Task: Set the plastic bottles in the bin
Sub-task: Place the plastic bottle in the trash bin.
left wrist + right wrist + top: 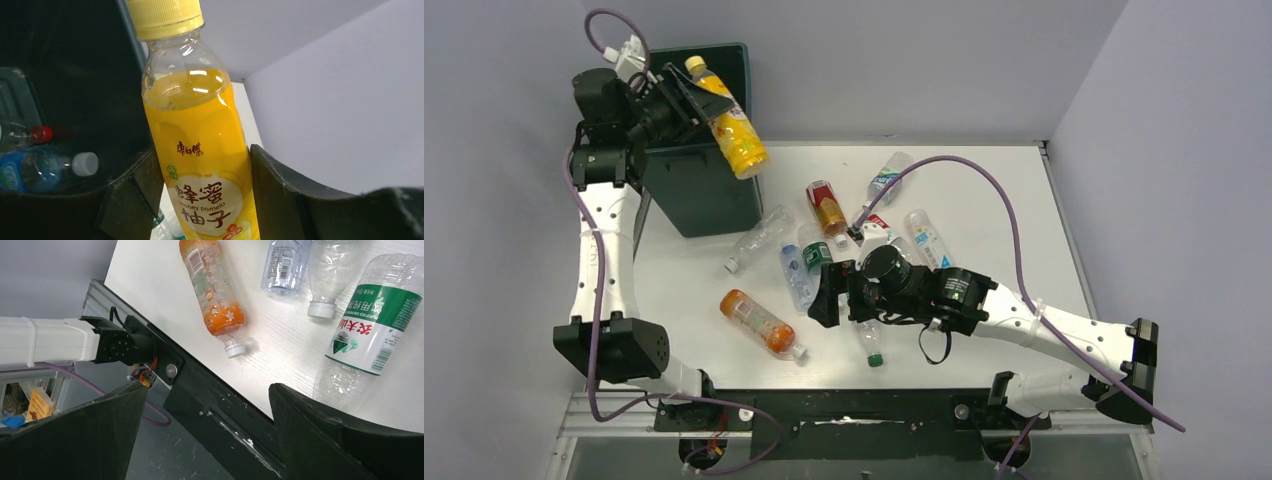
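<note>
The yellow bottle's bottom is hanging outside the bin's rim. I need to carry my left gripper left in the top view and slightly outward next, over the bin's opening (67,82).
My left gripper (686,105) is shut on a yellow honey-pomelo bottle (729,128) (200,150), held tilted over the right rim of the dark green bin (709,200). In the left wrist view two bottles (30,167) lie inside the bin. My right gripper (822,297) (206,387) stands open and empty, well above the middle of the table. An orange bottle (762,322) (212,287) lies to its left. A clear green-label bottle (367,332) lies below its right finger. Several more bottles (827,208) are scattered in the middle of the table.
The black frame rail (874,405) (200,380) runs along the table's near edge. A purple cable (994,190) arcs over the right half of the table. Grey walls close in at the back and both sides.
</note>
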You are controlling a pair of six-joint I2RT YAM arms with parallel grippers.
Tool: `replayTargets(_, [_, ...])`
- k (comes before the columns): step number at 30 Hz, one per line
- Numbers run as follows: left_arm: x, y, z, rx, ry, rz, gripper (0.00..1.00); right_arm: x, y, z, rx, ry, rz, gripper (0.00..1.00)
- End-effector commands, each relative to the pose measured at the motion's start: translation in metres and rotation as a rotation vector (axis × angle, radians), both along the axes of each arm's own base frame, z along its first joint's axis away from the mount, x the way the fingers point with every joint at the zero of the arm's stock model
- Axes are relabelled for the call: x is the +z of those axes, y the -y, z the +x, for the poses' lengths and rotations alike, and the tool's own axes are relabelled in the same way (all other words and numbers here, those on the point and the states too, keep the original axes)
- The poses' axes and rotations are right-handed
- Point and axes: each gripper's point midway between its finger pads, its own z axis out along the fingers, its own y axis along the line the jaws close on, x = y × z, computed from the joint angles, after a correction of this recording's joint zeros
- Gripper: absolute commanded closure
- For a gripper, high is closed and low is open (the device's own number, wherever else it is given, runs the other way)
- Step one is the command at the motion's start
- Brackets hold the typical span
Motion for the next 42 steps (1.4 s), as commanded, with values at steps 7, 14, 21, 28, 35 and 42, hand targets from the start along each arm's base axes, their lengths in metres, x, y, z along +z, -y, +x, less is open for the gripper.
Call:
replayTargets(7, [0.081,-0.087,0.031,0.068,0.256,-0.278,0.5,0.008,0.011,-0.003,-0.029,0.013,0.011,0.02])
replayTargets(14, [0.081,-0.109,0.064,0.105,0.283,-0.276,0.49,0.009,0.028,-0.001,-0.078,0.017,-0.014,0.02])
replayTargets(21, [0.031,-0.13,0.097,0.187,0.2,-0.17,0.42,-0.002,0.057,0.023,-0.212,-0.02,-0.059,0.02])
replayTargets(28, [0.006,-0.142,0.107,0.305,0.119,0.078,0.17,-0.013,0.082,0.046,-0.315,-0.056,-0.084,0.02])
replayTargets(35, [0.016,-0.161,0.093,0.463,0.096,0.211,0.16,-0.025,0.115,0.065,-0.409,-0.076,-0.198,0.02])
replayTargets(42, [0.04,-0.144,0.061,0.514,0.127,0.3,0.16,-0.051,0.163,0.078,-0.55,-0.155,-0.258,0.02])
